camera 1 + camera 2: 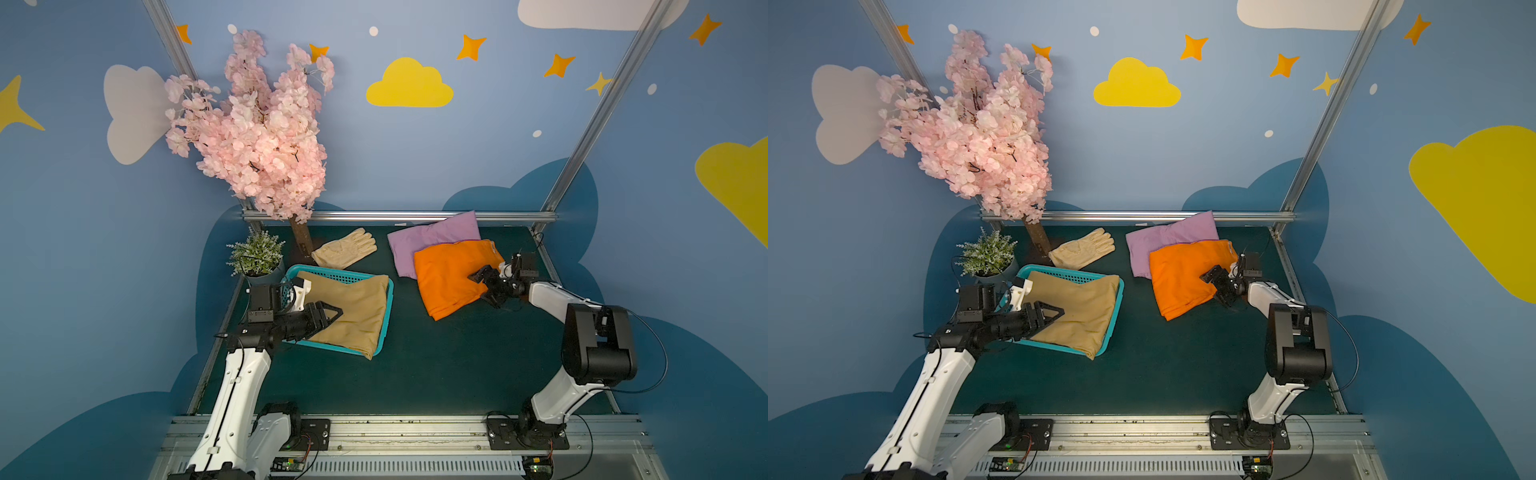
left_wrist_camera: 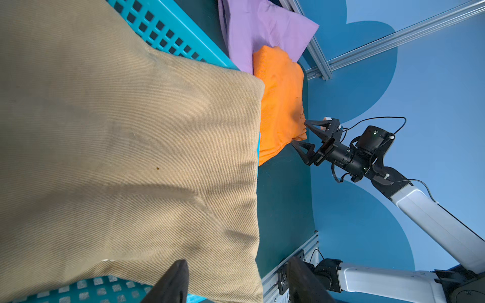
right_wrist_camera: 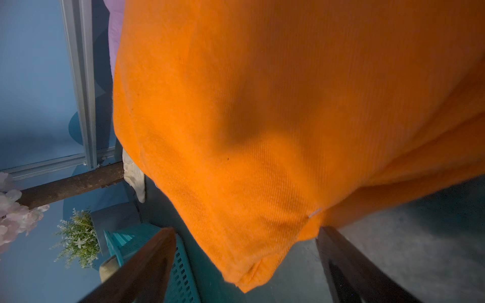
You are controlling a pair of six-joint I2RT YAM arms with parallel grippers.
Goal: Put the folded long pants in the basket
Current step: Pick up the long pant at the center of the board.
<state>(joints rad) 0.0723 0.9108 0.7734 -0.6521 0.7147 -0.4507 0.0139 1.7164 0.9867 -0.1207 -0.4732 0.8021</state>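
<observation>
The orange pants' (image 3: 252,270) right edge isn't between my right gripper's spread fingers yet, so it's too early to close; the gripper should first move right to that edge and lower.
Tan long pants (image 1: 353,316) lie folded in the teal basket (image 1: 385,328), one corner hanging over its near rim. My left gripper (image 1: 332,318) hovers open over their left end; in the left wrist view its fingers (image 2: 181,275) hold nothing above the tan cloth (image 2: 131,144). Orange long pants (image 1: 449,278) lie on the table to the right, overlapping lilac long pants (image 1: 428,237). My right gripper (image 1: 480,287) hovers open over the right part of the orange pants. In the right wrist view a corner of the orange cloth (image 3: 262,118) shows between the spread fingers (image 3: 341,262), which hold nothing.
A cream glove (image 1: 345,249) lies behind the basket. A small potted plant (image 1: 255,253) and a pink blossom tree (image 1: 257,137) stand at the back left. Aluminium rails (image 1: 399,216) border the dark green table (image 1: 436,374).
</observation>
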